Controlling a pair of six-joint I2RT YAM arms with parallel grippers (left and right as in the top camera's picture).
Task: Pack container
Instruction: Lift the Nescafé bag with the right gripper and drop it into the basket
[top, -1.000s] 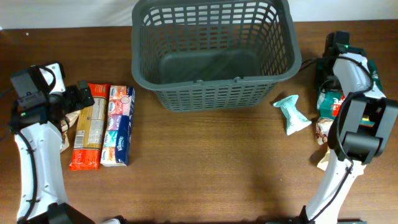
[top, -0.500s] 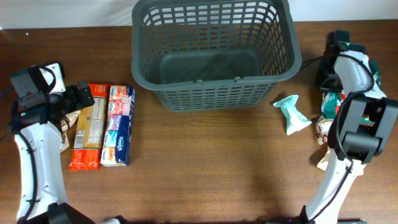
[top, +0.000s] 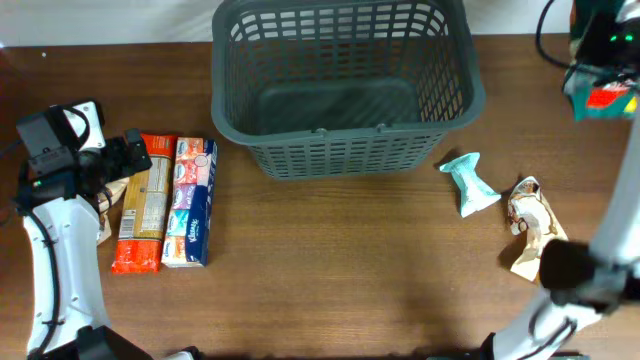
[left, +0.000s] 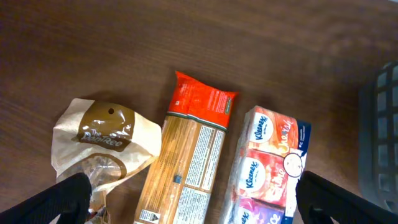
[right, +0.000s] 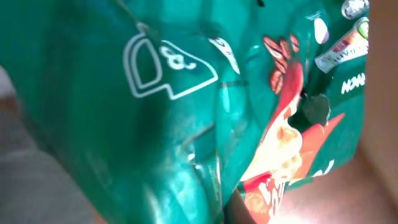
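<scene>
I should move my right gripper to the left in the overhead view next, over the basket, and then lower the green packet where the basket's bottom lies bare.
The container, a dark grey slotted basket, stands at the back middle and holds nothing that I can see. My right gripper is raised high at the far right, shut on the green and red Nescafé bag, which fills the right wrist view. My left gripper is open and empty, hovering over an orange pasta packet and a Kleenex tissue pack. In the left wrist view the gripper spans the pasta packet and the tissue pack.
A brown and white paper bag lies left of the pasta packet, partly under my left arm. A teal packet and a beige crumpled bag lie on the wooden table right of the basket.
My right gripper has lifted the green and red bag off the table at the right edge, up towards the camera. The left arm has not moved.
</scene>
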